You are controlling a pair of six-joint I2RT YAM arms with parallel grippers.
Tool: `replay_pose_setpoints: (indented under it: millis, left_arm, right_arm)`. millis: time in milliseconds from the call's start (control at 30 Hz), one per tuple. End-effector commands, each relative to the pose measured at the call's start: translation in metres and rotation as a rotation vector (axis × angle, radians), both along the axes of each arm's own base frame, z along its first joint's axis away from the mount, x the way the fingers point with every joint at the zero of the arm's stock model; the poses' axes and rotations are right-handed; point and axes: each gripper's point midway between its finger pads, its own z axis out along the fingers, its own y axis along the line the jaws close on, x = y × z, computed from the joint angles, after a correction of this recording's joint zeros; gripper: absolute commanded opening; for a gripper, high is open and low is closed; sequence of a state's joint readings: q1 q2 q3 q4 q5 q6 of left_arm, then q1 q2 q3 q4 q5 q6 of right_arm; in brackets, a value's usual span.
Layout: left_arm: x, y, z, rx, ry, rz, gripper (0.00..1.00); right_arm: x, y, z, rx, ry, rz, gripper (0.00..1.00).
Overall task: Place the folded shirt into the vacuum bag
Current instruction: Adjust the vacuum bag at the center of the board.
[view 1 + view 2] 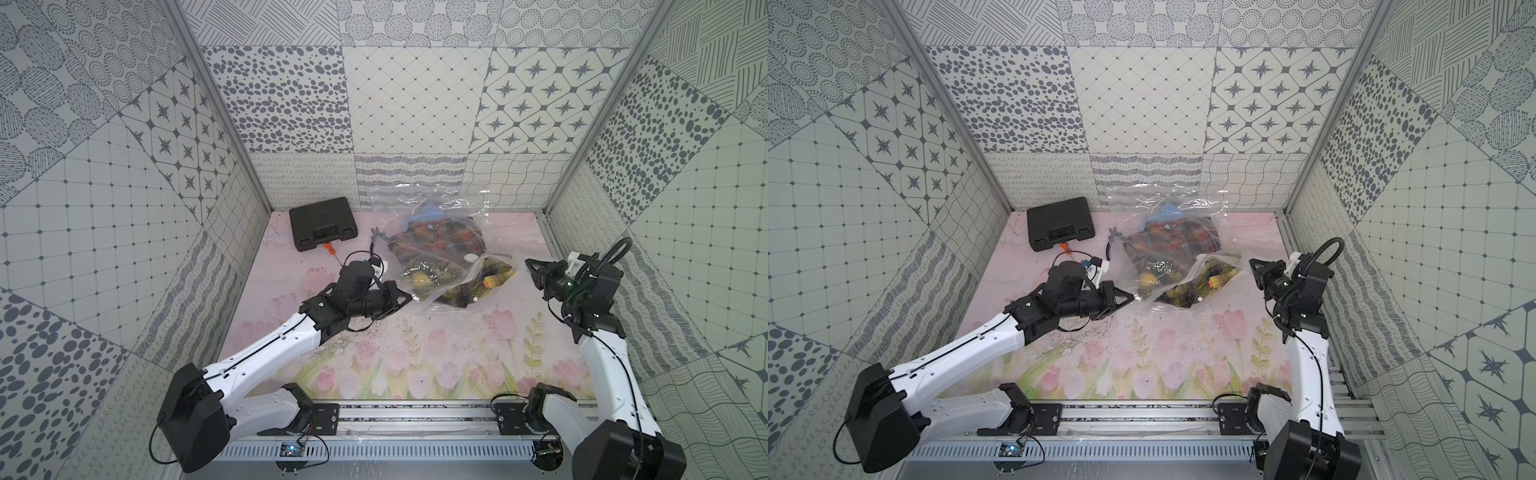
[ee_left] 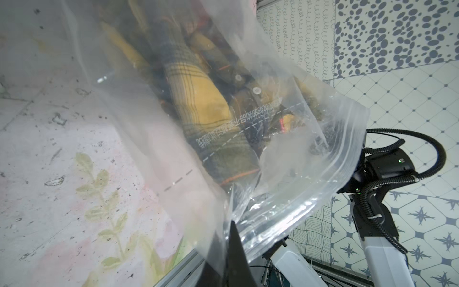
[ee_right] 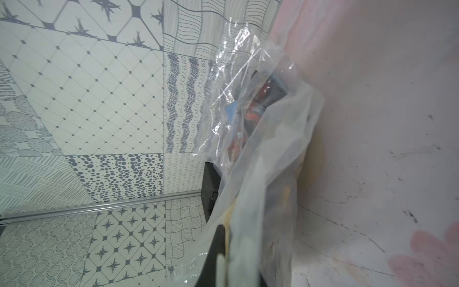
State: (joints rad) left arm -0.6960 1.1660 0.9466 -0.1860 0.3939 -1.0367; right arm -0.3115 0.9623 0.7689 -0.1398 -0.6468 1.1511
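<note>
My left gripper lifts the bag's edge up and outward next, then releases it while still higher than now, since the shirt's yellow end (image 1: 421, 279) (image 2: 203, 98) lies outward of the gripper by the bag's opening.
The clear, crinkly vacuum bag (image 1: 415, 195) lies at the back middle of the floral mat, its white valve cap (image 1: 471, 257) on top. The folded shirt (image 1: 436, 245), plaid in yellow, dark and orange, lies inside it, its yellow end (image 1: 496, 276) by the bag's mouth. My left gripper (image 1: 409, 297) is shut on the near left edge of the bag; in the left wrist view the plastic (image 2: 298, 198) runs between the jaws of that gripper (image 2: 229, 223). My right gripper (image 1: 528, 262) is shut on the bag's right edge, with film (image 3: 260, 161) pinched at its tips (image 3: 222, 227).
A black plastic case (image 1: 322, 222) lies at the back left, with an orange-handled screwdriver (image 1: 330, 248) and pliers (image 1: 378, 237) beside it. Something blue (image 1: 428, 214) shows at the bag's far end. Patterned walls close in the back and both sides.
</note>
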Motion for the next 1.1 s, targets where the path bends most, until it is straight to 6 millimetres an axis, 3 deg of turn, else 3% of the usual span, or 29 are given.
replay_pose_setpoints:
  millis: [0,133,233,300,567,700,1067]
  left_arm:
    - [0.019,0.015,0.077,0.072,-0.130,-0.051,0.00]
    - [0.043,0.014,0.148,-0.001,-0.217,-0.054,0.00]
    - [0.047,0.011,0.186,-0.034,-0.280,-0.062,0.00]
    - [0.053,0.009,0.195,-0.036,-0.292,-0.064,0.00]
    - [0.068,0.010,0.240,-0.034,-0.374,-0.062,0.00]
    - [0.073,0.008,0.239,-0.038,-0.357,-0.076,0.00]
    - [0.034,0.020,0.146,-0.017,-0.248,-0.118,0.00]
  right_arm:
    - [0.014,0.004,0.095,0.019,-0.207,0.019,0.00]
    - [0.019,0.011,0.151,0.042,-0.333,0.070,0.00]
    - [0.015,0.012,0.160,0.014,-0.328,0.067,0.00]
    - [0.016,0.015,0.160,0.033,-0.318,0.094,0.00]
    - [0.017,0.018,0.205,0.019,-0.412,0.133,0.00]
    - [0.018,0.020,0.209,0.025,-0.424,0.154,0.00]
    - [0.004,0.021,0.124,0.019,-0.276,0.144,0.00]
